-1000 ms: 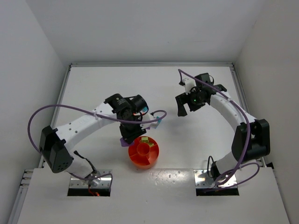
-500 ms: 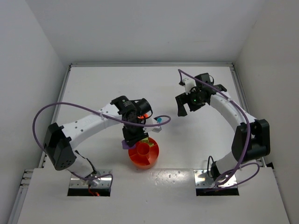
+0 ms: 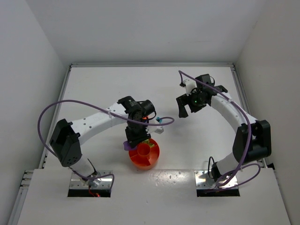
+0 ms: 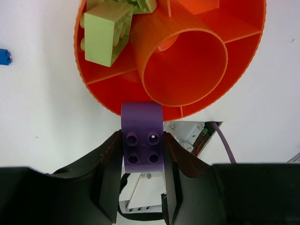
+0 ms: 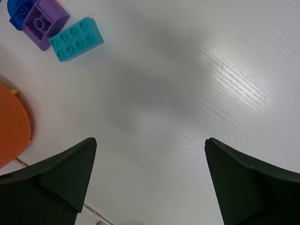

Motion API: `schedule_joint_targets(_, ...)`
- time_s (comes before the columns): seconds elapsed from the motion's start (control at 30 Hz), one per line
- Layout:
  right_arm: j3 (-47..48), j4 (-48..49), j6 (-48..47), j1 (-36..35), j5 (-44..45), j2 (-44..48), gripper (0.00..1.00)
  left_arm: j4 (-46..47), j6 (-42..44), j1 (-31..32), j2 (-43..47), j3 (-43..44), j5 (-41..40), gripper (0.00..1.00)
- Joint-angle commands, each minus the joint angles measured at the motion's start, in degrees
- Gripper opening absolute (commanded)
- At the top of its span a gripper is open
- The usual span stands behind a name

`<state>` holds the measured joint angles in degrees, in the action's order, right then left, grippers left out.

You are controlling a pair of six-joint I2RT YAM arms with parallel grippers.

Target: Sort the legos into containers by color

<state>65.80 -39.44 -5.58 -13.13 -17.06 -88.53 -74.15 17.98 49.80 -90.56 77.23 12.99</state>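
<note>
The purple brick still overhangs the tray's rim. My left gripper next shifts outward and to the right in the top view over the tray's empty wedge [image 3: 135,151] [image 4: 123,90], then releases.
My left gripper [image 4: 141,140] is shut on a purple brick [image 4: 142,117] and holds it over the near rim of the round orange-red tray [image 4: 96,93]. In the top view the brick [image 3: 126,145] sits at the tray's [image 3: 151,161] left edge under the gripper [image 3: 133,140]. One wedge holds yellow-green bricks [image 4: 105,33]; the centre cup [image 4: 185,70] is empty. My right gripper [image 5: 150,140] is open and empty above bare table; it also shows in the top view [image 3: 189,108]. A teal brick [image 5: 76,39], a purple brick [image 5: 42,16] and a blue brick [image 5: 21,7] lie together on the table.
A small blue brick [image 4: 4,56] lies on the table beside the tray. The tray's edge [image 5: 11,126] shows at the left of the right wrist view. White walls bound the table on three sides. The left arm's purple cable [image 3: 161,123] loops above the loose bricks.
My left arm has swung right and nearer to the tray, carrying the purple brick over its left rim. The right arm has not moved.
</note>
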Motion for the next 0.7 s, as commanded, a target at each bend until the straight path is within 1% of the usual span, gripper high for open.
schedule_joint_targets(0.0,-0.7,0.6,-0.5,0.3,0.0,2.1,0.99,-0.1,0.7,0.5,-0.5,3.2,1.8,0.37)
schedule_joint_targets(0.07,-0.7,0.6,-0.5,0.3,0.0,2.1,0.99,-0.1,0.7,0.5,-1.6,3.2,1.8,0.37)
schedule_joint_targets(0.1,-0.7,0.6,-0.5,0.3,0.0,2.1,0.99,-0.1,0.7,0.5,-2.5,3.7,1.8,0.32)
schedule_joint_targets(0.17,-0.7,0.6,-0.5,0.3,0.0,2.1,0.99,-0.1,0.2,0.5,-3.4,5.1,1.8,0.25)
schedule_joint_targets(0.2,-0.7,0.6,-0.5,0.3,0.0,2.1,0.99,-0.1,0.2,0.5,-4.0,5.1,1.2,0.24)
schedule_joint_targets(0.43,-1.2,0.6,-0.5,0.3,0.5,2.7,0.99,1.6,-3.0,0.5,-6.5,7.7,0.6,0.19)
schedule_joint_targets(0.5,-1.2,0.6,-0.5,0.3,0.5,2.7,0.99,2.8,-3.8,0.5,-7.0,8.3,-0.8,0.17)
schedule_joint_targets(0.67,-1.2,0.6,-0.5,0.3,0.5,2.7,0.99,2.8,-4.4,0.5,-8.1,10.4,-1.3,0.16)
